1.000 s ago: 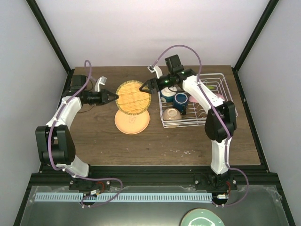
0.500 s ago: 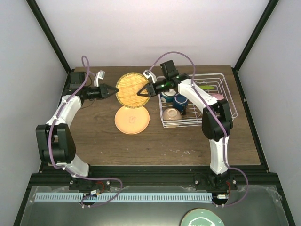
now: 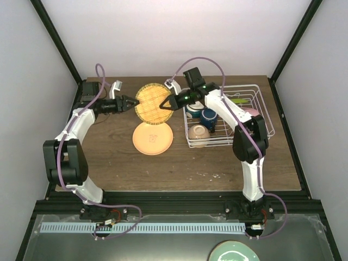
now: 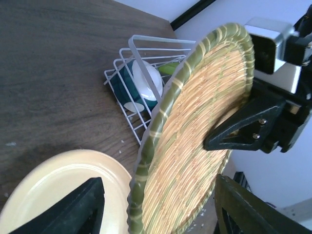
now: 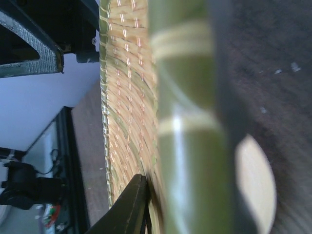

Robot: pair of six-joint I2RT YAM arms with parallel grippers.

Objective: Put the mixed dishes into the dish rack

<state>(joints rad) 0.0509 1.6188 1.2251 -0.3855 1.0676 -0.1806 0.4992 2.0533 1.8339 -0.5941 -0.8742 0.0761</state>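
My right gripper swings to the right in the top view next, then down to release the yellow plate beside the pink plate [image 3: 252, 111], since bare rack wires show there.
The woven-pattern yellow plate [image 3: 150, 101] stands tilted on edge above the table, left of the dish rack [image 3: 260, 97]. My right gripper [image 3: 165, 104] is shut on its right rim; one black finger [image 4: 242, 127] presses on the woven face [image 5: 129, 97]. My left gripper [image 3: 129, 103] is open at the plate's left rim, its fingers [image 4: 83, 207] standing apart on either side without touching. Below it the peach-tan plate [image 3: 153, 138] lies flat on the table. Inside the rack are a cream bowl, a dark teal-blue bowl with a white inside, the dark blue mug [image 3: 209, 115] and a pink plate [image 3: 252, 111].
The rack's white wire corner [image 4: 130, 45] shows behind the plate, with a bowl [image 4: 146, 80] and something lime green [image 4: 168, 68] inside. A pale teal plate [image 3: 234, 252] lies off the table at the near edge. Black frame posts [image 3: 57, 41] flank the back corners.
My right gripper has closed on the woven plate's right rim. My left gripper has opened and let go of the left rim. The plate has shifted slightly toward the back.
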